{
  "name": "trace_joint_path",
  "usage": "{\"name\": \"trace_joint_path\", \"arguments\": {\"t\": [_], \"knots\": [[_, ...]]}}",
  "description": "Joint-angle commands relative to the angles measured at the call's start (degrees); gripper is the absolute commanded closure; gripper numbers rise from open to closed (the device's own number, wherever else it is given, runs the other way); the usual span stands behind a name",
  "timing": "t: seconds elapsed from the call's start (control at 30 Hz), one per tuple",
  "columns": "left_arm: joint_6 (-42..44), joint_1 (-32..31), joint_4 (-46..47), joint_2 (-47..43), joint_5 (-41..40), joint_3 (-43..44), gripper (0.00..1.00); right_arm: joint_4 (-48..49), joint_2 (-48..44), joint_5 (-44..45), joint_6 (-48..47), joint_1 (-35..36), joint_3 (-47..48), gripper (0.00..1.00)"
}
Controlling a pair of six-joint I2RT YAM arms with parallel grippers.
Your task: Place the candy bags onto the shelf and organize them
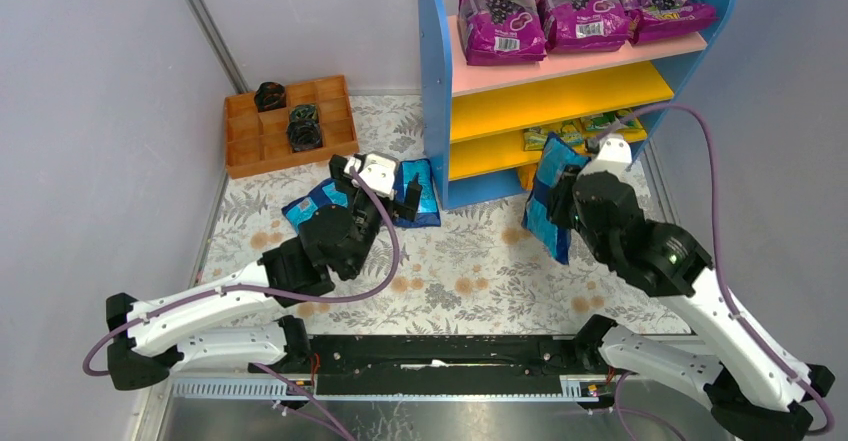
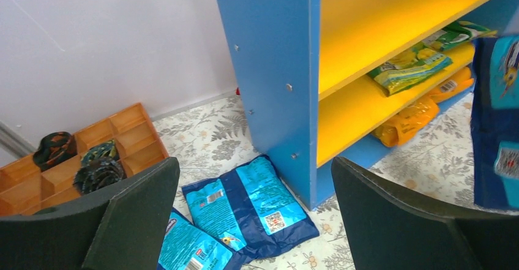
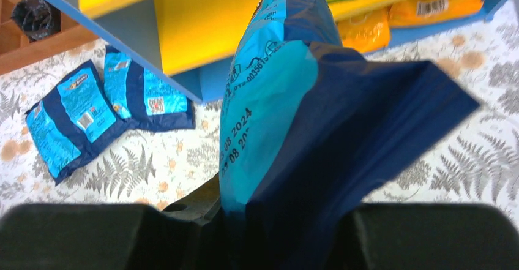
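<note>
My right gripper lifts outward next, turning, and releases the blue bag on the empty middle yellow board above and outward of it.
The shelf (image 1: 436, 81) stands at the back right, with a pink top board and yellow boards below. Green-yellow candy bags (image 1: 585, 126) lie on its lower yellow board, and orange bags (image 2: 407, 120) lie beneath that. My right gripper (image 1: 568, 201) is shut on a blue candy bag (image 1: 545, 216) and holds it upright in front of the shelf's lower tiers; the bag fills the right wrist view (image 3: 306, 117). My left gripper (image 1: 385, 191) is open and empty above two blue bags (image 2: 251, 199) lying flat by the shelf's left panel (image 2: 275, 68).
Three purple grape-print bags (image 1: 575, 11) lie on the pink board. An orange compartmented tray (image 1: 240, 146) with dark bundles (image 1: 303, 129) sits at the back left. The middle yellow board (image 1: 560, 96) holds nothing. Grey walls close in on the left and the back.
</note>
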Motion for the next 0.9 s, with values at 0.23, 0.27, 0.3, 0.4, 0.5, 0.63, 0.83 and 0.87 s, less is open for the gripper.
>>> {"name": "trace_joint_path", "arguments": {"t": [0.23,0.27,0.3,0.4,0.5,0.63,0.83,0.87], "knots": [[4.2,0.1,3.3,1.4,-3.9,0.0,0.01,21.2,10.6,-29.8,-1.3,-22.1,7.3,0.93],[4.3,0.1,3.3,1.6,-4.1,0.0,0.01,23.4,10.8,-37.5,0.8,-26.1,6.3,0.93],[4.3,0.1,3.4,1.7,-4.2,0.0,0.01,25.7,10.8,-43.8,2.4,-29.3,5.3,0.93],[4.5,0.1,3.3,2.4,-4.3,-0.1,0.01,30.0,10.7,-54.4,6.9,-35.3,3.6,0.93],[5.0,0.1,3.3,3.4,-4.4,0.1,0.01,39.0,10.8,-71.2,16.1,-45.2,-0.2,0.92],[5.0,0.1,3.0,3.9,-4.1,0.1,0.01,55.2,8.9,-86.2,32.0,-58.7,-8.1,0.92],[4.9,0.0,2.7,4.2,-3.9,0.3,0.01,59.2,6.4,-90.6,40.3,-65.6,-11.4,0.92],[4.8,0.1,2.5,4.2,-3.9,0.4,0.01,59.7,6.4,-90.9,41.1,-66.3,-11.4,0.92]]}}
